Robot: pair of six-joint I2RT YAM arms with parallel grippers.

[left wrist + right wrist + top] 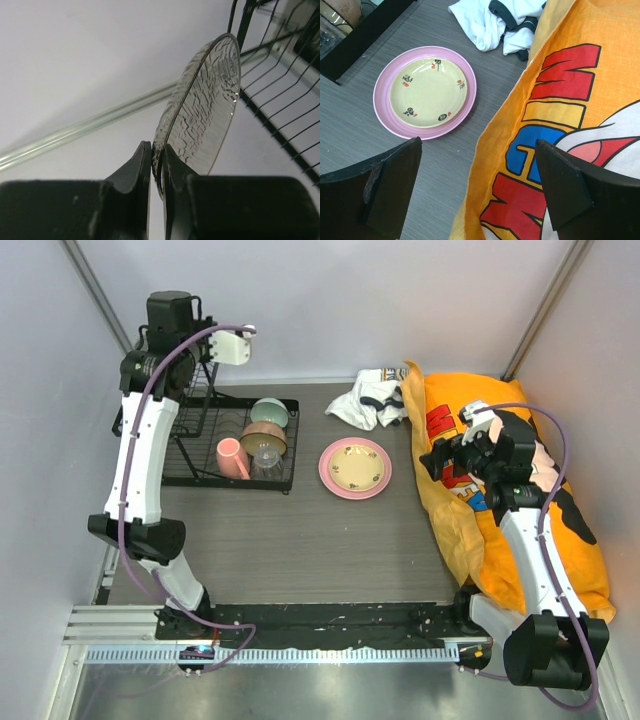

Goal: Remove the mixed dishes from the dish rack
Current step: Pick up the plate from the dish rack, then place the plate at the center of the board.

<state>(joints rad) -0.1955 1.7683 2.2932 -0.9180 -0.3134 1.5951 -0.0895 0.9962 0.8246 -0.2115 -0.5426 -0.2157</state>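
Observation:
The left gripper moves over the empty tan shallow dish (356,468) next, descends and releases, as the dish lies below it, to its right in the top view.
The black wire dish rack (195,468) stands at the back left. Its lower tray holds a mint-green bowl (270,411), a brown bowl (263,438), a pink mug (232,458) and a clear glass cup (266,463). The large pink plate (331,478) lies on the table with the tan shallow dish (355,466) on it; both show in the right wrist view (385,107) (427,90). My left gripper (154,147) is shut on the rim of a clear textured glass dish (205,110), held on edge beside the rack's wires (280,75). My right gripper (477,145) is open and empty above the orange cloth.
A large orange printed cloth (500,510) covers the right side of the table. A crumpled white garment (370,398) lies at the back, right of the rack. A pale wall is close behind the left gripper. The rack's corner (365,35) shows in the right wrist view.

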